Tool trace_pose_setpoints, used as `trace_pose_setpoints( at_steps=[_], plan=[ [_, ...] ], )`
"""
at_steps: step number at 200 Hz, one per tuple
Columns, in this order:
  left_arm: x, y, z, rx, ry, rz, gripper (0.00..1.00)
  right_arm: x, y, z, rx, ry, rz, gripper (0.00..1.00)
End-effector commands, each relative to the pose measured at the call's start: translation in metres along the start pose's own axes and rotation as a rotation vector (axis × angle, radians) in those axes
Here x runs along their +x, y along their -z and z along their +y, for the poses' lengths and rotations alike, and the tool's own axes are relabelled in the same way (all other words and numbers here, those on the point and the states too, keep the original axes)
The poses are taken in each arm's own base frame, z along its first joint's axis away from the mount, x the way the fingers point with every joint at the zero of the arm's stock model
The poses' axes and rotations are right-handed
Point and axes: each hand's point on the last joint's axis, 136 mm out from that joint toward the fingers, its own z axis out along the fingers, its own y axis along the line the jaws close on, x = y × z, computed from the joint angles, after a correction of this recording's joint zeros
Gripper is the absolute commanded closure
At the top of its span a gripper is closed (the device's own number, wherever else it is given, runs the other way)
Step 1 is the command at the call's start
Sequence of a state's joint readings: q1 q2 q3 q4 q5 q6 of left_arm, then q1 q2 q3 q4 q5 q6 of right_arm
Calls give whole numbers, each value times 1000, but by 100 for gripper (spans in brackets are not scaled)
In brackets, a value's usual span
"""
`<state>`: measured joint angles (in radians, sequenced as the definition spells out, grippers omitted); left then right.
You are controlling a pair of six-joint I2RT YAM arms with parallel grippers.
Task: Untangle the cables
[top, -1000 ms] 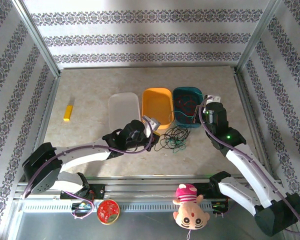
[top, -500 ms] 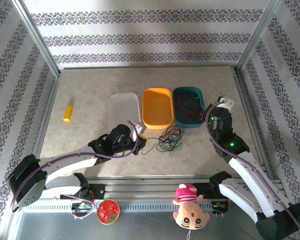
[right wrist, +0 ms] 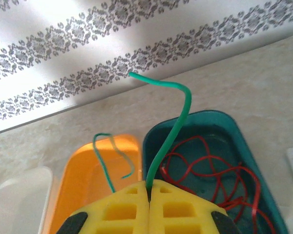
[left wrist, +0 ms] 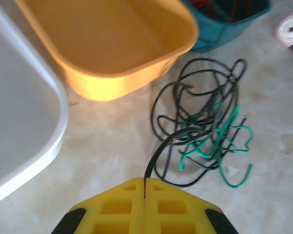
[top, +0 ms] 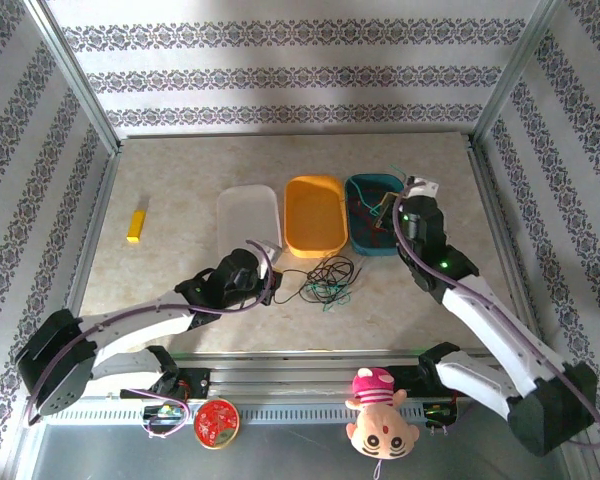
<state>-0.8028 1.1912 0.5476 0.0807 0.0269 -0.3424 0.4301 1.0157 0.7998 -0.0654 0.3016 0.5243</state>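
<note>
The teal bin holds red cables, so the robot's right gripper needs to swing from above it toward the empty orange tray (top: 315, 214) (right wrist: 90, 183) beside it and release the green cable.
A tangle of black and green cables (top: 330, 280) lies on the table in front of the orange tray; in the left wrist view the same tangle (left wrist: 205, 131) is just ahead of my fingers. My left gripper (top: 271, 278) (left wrist: 145, 187) is shut on a black cable (left wrist: 158, 151) that runs from the jaws into the tangle. My right gripper (top: 398, 205) (right wrist: 149, 187) hovers over the teal bin, shut on a green cable (right wrist: 173, 126) that stands up from the jaws. Another thin green end (right wrist: 105, 161) dangles over the orange tray. Red cables (right wrist: 219, 170) lie in the teal bin.
A white tray (top: 248, 215), an orange tray (top: 315, 240) and a teal bin (top: 365, 243) stand side by side mid-table. A yellow block (top: 136, 225) lies far left. A plush toy (top: 378, 410) and a red disc (top: 216, 422) sit below the table's front edge.
My left gripper has drawn back toward the near left with the black cable, dragging the tangle leftward. My right gripper swung right, then back over the teal bin, holding the green cable.
</note>
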Motion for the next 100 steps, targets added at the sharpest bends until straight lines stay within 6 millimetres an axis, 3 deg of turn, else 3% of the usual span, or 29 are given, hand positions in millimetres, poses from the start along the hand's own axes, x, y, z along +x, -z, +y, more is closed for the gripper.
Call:
trace_pose_setpoints(
  at_steps=[1,54,100],
  plan=[
    [-6,-9,16,-70,78,-43,100,-5,-19,20,-34,-66,-9,100],
    [-4,-20,11,-46,97,-21,100,46,-79,45,-17,-68,172,100],
    [-2,-20,10,-46,93,-10,100,104,-104,76,-68,-53,373,100]
  ],
)
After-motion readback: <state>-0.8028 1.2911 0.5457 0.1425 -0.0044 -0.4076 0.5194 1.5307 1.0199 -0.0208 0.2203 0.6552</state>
